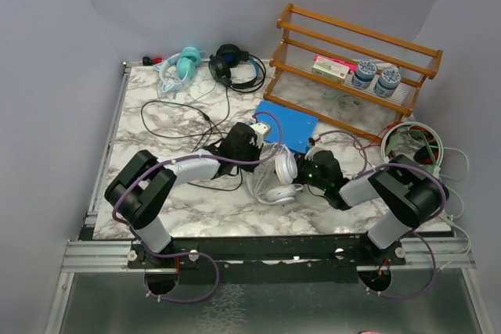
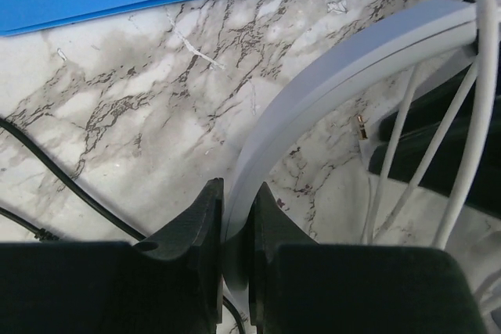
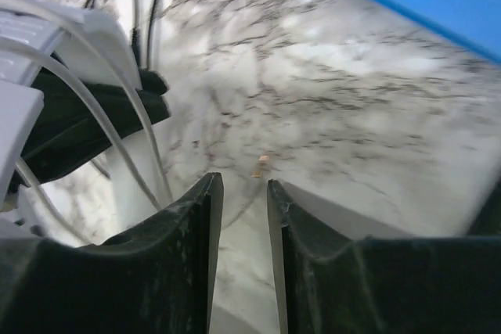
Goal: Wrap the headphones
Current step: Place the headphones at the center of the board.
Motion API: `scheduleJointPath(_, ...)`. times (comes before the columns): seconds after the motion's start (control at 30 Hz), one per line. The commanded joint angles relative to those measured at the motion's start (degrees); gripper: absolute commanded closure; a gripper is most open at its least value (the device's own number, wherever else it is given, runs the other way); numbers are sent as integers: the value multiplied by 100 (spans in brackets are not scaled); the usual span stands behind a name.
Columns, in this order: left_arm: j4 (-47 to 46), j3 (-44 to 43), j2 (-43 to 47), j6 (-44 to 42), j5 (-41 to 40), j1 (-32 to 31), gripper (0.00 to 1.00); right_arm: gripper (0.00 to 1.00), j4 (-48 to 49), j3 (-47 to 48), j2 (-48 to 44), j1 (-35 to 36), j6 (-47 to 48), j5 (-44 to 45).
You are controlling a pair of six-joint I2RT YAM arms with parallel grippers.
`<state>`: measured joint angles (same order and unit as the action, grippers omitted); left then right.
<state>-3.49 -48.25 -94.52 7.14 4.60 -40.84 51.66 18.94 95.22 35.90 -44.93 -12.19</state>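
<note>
The headphones will come down next: my left gripper will lower the white headband (image 2: 344,76) onto the marble, then open to release it.
The white headphones (image 1: 283,181) lie at the table's middle, between the two arms. My left gripper (image 1: 252,140) is shut on their white headband (image 2: 344,76), which runs straight between its jaws (image 2: 235,189). The thin white cable (image 2: 462,154) loops around the headband's far end. My right gripper (image 1: 311,168) stands low over the marble with its jaws a little apart and nothing in them (image 3: 239,181). The cable's gold plug (image 3: 261,164) lies just ahead of its tips. The black headphones (image 1: 233,64) and the teal headphones (image 1: 186,62) lie at the back left.
A blue folder (image 1: 290,124) lies just behind both grippers. A wooden rack (image 1: 352,60) with a box and two jars stands at the back right. A black cable (image 1: 172,127) trails across the left half. A pair of white and green headphones (image 1: 411,142) sits at the right edge.
</note>
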Motion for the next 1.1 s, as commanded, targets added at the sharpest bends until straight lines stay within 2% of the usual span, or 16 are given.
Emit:
scheduleJointPath(0.0,612,-87,-356,-322,-1248,-79,100,60,-1330,-237,-722,22,435,1271)
scheduleJointPath(0.07,721,-177,-378,-343,-1317,-76,100,60,-1675,-273,-1018,22,502,1577)
scheduleJointPath(0.27,1155,-487,-472,-497,-1587,-76,100,50,-2399,-432,-1584,22,569,2161)
scheduleJointPath(0.37,1474,-624,-538,-588,-1718,-80,100,39,-3019,-376,-1910,22,455,2608)
scheduleJointPath(0.53,1663,-672,-541,-686,-1703,-88,100,32,-3743,-139,-2367,22,344,3044)
scheduleJointPath(0.63,1782,-731,-577,-758,-1461,-92,100,22,-4092,-65,-2897,23,574,3209)
scheduleJointPath(0.73,1898,-784,-654,-915,-1207,-108,100,16,-4114,-124,-3676,22,860,3124)
scheduleJointPath(0.83,2071,-879,-802,-985,-1108,-123,100,11,-3875,-128,-4149,26,1380,2675)
scheduleJointPath(0.93,2238,-957,-941,-1052,-879,-117,100,0,-3993,230,-3995,22,1737,2222)
scheduleJointPath(1.07,2465,-1111,-1108,-1002,-783,-126,99,0,-4208,769,-3334,27,2079,1754)
